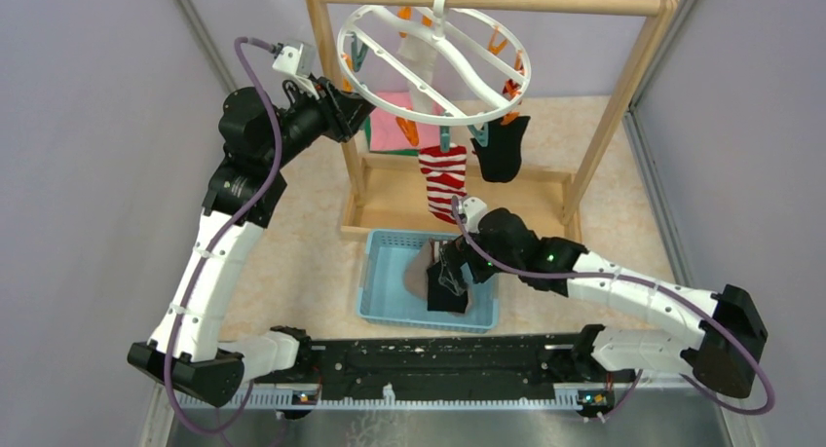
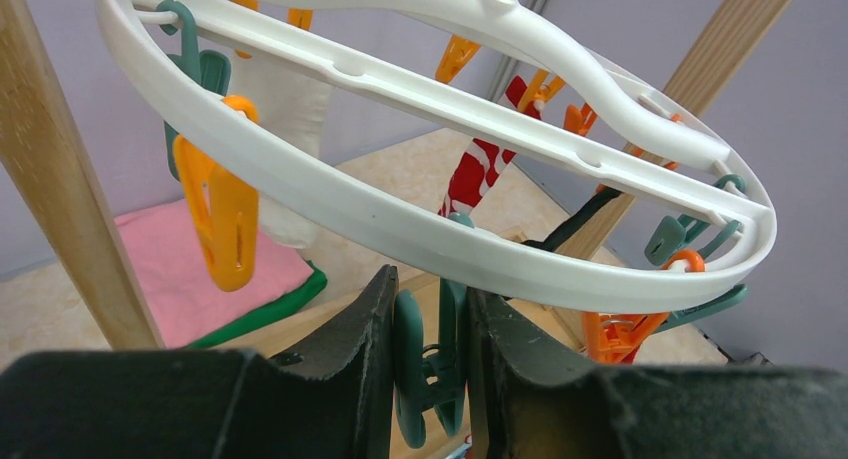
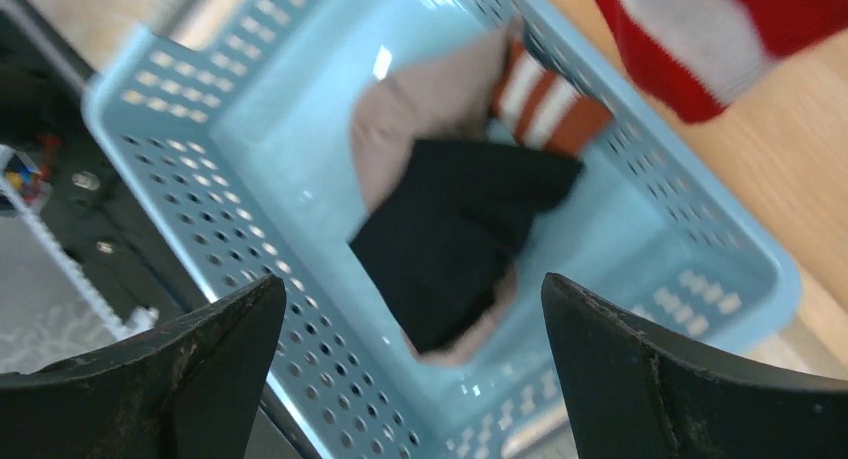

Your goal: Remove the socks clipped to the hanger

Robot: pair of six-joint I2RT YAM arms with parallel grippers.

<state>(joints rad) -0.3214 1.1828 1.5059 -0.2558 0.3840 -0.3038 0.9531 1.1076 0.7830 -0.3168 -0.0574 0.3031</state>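
Next, my right gripper rises outward and closes on the sock's middle (image 1: 445, 181), since the striped sock hangs outward of it, still clipped to the ring.
The white ring hanger (image 1: 433, 62) hangs from the wooden rack's top bar. A red-and-white striped sock (image 1: 445, 179), a black sock (image 1: 502, 147) and a white sock (image 1: 421, 72) hang from its clips. My left gripper (image 1: 360, 114) is at the ring's left rim. In the left wrist view it (image 2: 428, 291) is shut on a teal clip (image 2: 430, 364) just under the ring (image 2: 400, 229). My right gripper (image 1: 450, 283) is open and empty over the blue basket (image 1: 370, 272). In the right wrist view a black sock (image 3: 460, 229) lies on a grey sock with a striped cuff (image 3: 545, 109) in it.
The wooden rack frame (image 1: 336, 87) stands on the table behind the basket. A folded pink-and-green cloth (image 2: 230, 269) lies at its left foot. Orange and teal clips (image 2: 215, 204) hang around the rim. Purple walls close in both sides.
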